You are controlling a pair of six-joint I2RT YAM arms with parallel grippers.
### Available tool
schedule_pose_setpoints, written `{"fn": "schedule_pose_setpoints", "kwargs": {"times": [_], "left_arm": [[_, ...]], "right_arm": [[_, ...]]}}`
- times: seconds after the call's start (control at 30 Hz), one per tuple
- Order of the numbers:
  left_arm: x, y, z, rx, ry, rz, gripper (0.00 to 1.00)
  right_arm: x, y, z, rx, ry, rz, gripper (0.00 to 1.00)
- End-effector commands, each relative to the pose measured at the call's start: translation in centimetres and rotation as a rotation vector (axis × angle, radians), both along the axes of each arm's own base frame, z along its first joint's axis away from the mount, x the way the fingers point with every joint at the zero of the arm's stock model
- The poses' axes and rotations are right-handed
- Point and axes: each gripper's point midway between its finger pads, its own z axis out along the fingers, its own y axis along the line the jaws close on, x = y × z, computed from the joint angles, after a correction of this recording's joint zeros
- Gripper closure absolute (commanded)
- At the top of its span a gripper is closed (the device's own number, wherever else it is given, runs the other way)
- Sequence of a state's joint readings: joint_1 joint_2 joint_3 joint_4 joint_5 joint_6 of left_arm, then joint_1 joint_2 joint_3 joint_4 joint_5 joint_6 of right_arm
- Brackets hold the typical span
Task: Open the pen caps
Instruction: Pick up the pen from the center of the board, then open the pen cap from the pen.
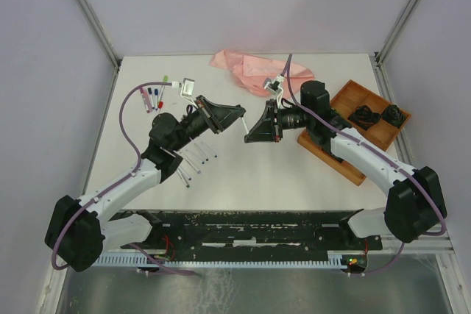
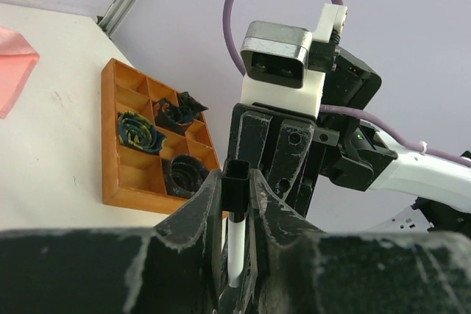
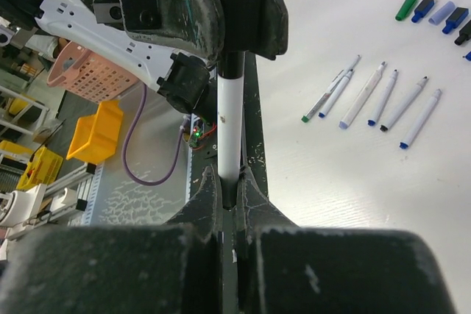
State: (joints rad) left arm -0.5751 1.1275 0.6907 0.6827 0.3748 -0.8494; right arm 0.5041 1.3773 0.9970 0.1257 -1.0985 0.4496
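I will next move my left gripper to its left in the top view, lower the black cap (image 2: pixel 237 180) and let it go beside the loose caps, because they lie below it that way.
One pen hangs in the air between my two grippers over the table's middle (image 1: pixel 245 124). My left gripper (image 1: pixel 240 114) (image 2: pixel 237 185) is shut on its black cap (image 2: pixel 237 180), with white barrel showing between the fingers. My right gripper (image 1: pixel 250 131) (image 3: pixel 229 182) is shut on the white barrel (image 3: pixel 229 123), which runs up to the black cap (image 3: pixel 235 27) in the left fingers. Several loose pen caps (image 1: pixel 153 97) (image 3: pixel 434 11) in green, blue, red and navy lie at the back left. Several uncapped white pens (image 1: pixel 195 159) (image 3: pixel 383 97) lie under the left arm.
A wooden compartment tray (image 1: pixel 353 93) (image 2: pixel 110 145) with dark coiled items stands at the right, under the right arm. A crumpled pink bag (image 1: pixel 250 71) lies at the back centre. Metal frame posts stand at the back corners.
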Motion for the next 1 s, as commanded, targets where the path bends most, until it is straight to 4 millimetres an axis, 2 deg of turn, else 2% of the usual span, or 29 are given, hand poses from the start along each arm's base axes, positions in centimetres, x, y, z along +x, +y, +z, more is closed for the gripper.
{"fn": "schedule_pose_setpoints", "kwargs": {"times": [0.0,0.03,0.13,0.2,0.33,0.5,0.6,0.67,0.73,0.77,0.8,0.9,0.97], "left_arm": [[-0.3,0.3,2.6,-0.040,-0.066,-0.004,0.97],[-0.3,0.3,2.5,-0.037,-0.068,0.001,0.97],[-0.3,0.3,2.1,-0.044,-0.072,0.001,0.97],[-0.5,0.2,1.9,-0.058,-0.074,-0.011,0.97],[-0.9,0.0,1.3,-0.100,-0.070,-0.041,0.97],[-1.1,-0.5,0.7,-0.111,-0.065,-0.058,0.97],[-1.2,-0.6,0.6,-0.112,-0.066,-0.061,0.97],[-1.1,-0.6,0.7,-0.114,-0.070,-0.056,0.97],[-0.9,-0.5,0.9,-0.112,-0.079,-0.044,0.97],[-0.7,-0.4,1.1,-0.108,-0.083,-0.033,0.97],[-0.3,-0.2,1.1,-0.099,-0.086,-0.019,0.97],[1.4,1.0,1.7,-0.078,-0.091,0.051,0.97],[3.0,2.7,2.6,-0.093,-0.100,0.110,0.97]], "right_arm": [[0.1,0.2,2.4,0.031,-0.082,0.007,1.00],[0.1,0.2,2.3,0.029,-0.079,0.005,0.99],[0.5,0.2,2.1,0.024,-0.066,-0.019,0.76],[0.5,0.3,2.3,0.036,-0.051,-0.028,0.66],[0.7,0.5,2.9,0.085,-0.036,-0.050,0.61],[1.2,0.7,3.3,0.129,-0.020,-0.086,0.63],[1.4,0.8,3.0,0.128,-0.008,-0.089,0.68],[1.4,0.8,2.8,0.122,-0.003,-0.089,0.75],[1.4,0.8,2.6,0.119,0.000,-0.084,0.90],[1.4,0.8,2.5,0.115,0.003,-0.082,0.99],[1.5,0.8,2.4,0.108,0.005,-0.082,1.00],[1.7,0.9,1.6,0.080,0.025,-0.085,1.00],[1.9,1.0,1.0,0.067,0.046,-0.085,1.00]]}}
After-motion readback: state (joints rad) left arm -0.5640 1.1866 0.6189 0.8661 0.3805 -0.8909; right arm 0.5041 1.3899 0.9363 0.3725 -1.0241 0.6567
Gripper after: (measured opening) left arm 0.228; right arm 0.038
